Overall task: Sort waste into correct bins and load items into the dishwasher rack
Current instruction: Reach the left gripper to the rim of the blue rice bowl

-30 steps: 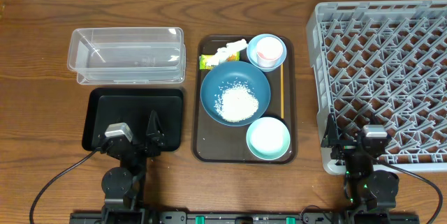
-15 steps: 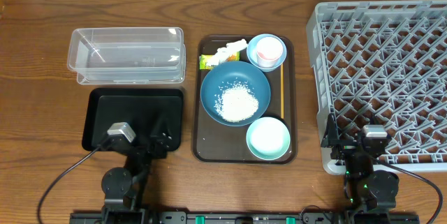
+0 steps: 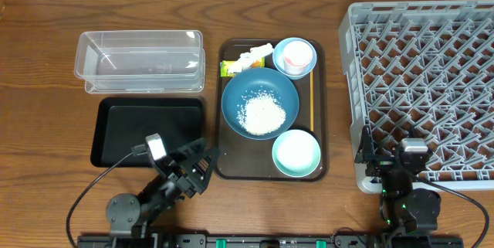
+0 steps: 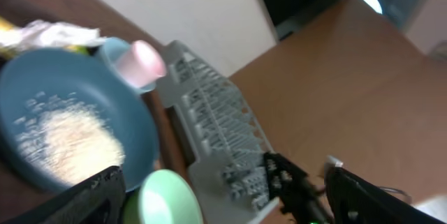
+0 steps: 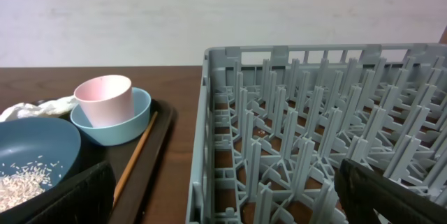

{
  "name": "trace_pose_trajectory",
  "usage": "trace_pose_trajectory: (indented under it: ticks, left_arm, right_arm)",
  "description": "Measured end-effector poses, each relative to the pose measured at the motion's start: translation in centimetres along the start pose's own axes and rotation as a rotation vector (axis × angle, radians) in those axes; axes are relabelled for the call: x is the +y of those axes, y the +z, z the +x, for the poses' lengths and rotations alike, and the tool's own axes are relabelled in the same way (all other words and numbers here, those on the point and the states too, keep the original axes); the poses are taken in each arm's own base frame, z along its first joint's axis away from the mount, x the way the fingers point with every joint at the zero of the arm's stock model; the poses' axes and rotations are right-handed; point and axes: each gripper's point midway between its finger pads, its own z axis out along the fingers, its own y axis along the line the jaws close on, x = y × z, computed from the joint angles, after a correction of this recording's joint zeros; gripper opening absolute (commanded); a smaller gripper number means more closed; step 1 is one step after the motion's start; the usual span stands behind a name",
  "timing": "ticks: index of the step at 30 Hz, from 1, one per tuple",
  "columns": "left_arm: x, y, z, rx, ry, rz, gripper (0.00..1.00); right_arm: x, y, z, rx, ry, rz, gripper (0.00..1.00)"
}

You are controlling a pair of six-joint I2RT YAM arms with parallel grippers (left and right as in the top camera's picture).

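I should next swing my left gripper outward past the rice and down to the dark-blue bowl's rim facing the rack. The bare tray leaves room there.
The dark-blue bowl (image 3: 260, 93) holds a heap of rice grains (image 3: 262, 113) on the brown serving tray (image 3: 218, 109). The mint-green bowl (image 3: 296, 153) sits at the tray's front. The pale-pink cup (image 3: 295, 56) stands in the light-blue bowl (image 3: 306, 67) at the back. The paper scrap (image 3: 255, 53) and the yellow-green packet (image 3: 228, 68) lie at the back left. The clear tub (image 3: 139, 61) and the black tray (image 3: 131, 120) are on the left. The grey rack (image 3: 424, 70) is on the right. My left gripper (image 3: 202, 164) is open and empty by the brown tray's front left corner. My right gripper (image 5: 223, 206) is open and empty at the rack's front edge.
The left wrist view is blurred; it shows the dark-blue bowl (image 4: 70, 112), the mint-green bowl (image 4: 167, 196), the cup (image 4: 143, 62) and the rack (image 4: 216, 133). The right wrist view shows the rack's back left corner (image 5: 209, 147) beside the brown tray (image 5: 150, 147).
My left arm has swung right, off the black tray, and turned toward the brown tray's front left corner. The right arm has not moved.
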Motion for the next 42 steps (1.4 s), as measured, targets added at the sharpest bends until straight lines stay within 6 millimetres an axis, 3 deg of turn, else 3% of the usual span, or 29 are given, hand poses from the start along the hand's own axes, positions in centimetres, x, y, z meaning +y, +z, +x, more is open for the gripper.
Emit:
trace_pose_trajectory:
  ticks: [5, 8, 13, 19, 23, 26, 32, 35, 42]
  left_arm:
    - [-5.0, -0.4, -2.9, 0.021, 0.065, -0.045, 0.93]
    - [-6.0, -0.4, -4.1, 0.077, 0.072, -0.154, 0.93]
    - [-5.3, 0.0, -6.0, 0.259, 0.032, -0.431, 0.93]
    - [-5.7, 1.3, -7.3, 0.504, 0.074, -0.618, 0.93]
    - [-5.9, 3.6, -5.8, 0.656, 0.181, -0.637, 0.93]
    - [-5.3, 5.6, -3.5, 0.752, 0.297, -0.653, 0.93]
    - [-3.6, 11.2, -0.4, 0.791, 0.495, -0.688, 0.93]
    - [-2.3, 13.9, 1.4, 0.816, 0.522, -0.681, 0.93]
    - [0.9, 18.0, 6.8, 0.931, 0.492, -0.639, 0.93]
  right_arm:
    - [0.0, 0.0, 0.0, 0.000, 0.000, 0.000, 0.99]
    - [0.0, 0.0, 0.0, 0.000, 0.000, 0.000, 0.99]
    - [0.0, 0.0, 0.0, 0.000, 0.000, 0.000, 0.99]
    - [0.0, 0.0, 0.0, 0.001, 0.000, 0.000, 0.99]
    - [0.0, 0.0, 0.0, 0.001, 0.000, 0.000, 0.99]
    - [0.0, 0.0, 0.0, 0.000, 0.000, 0.000, 0.99]
    - [0.0, 0.0, 0.0, 0.001, 0.000, 0.000, 0.99]
    - [0.0, 0.0, 0.0, 0.001, 0.000, 0.000, 0.99]
    - [0.0, 0.0, 0.0, 0.000, 0.000, 0.000, 0.99]
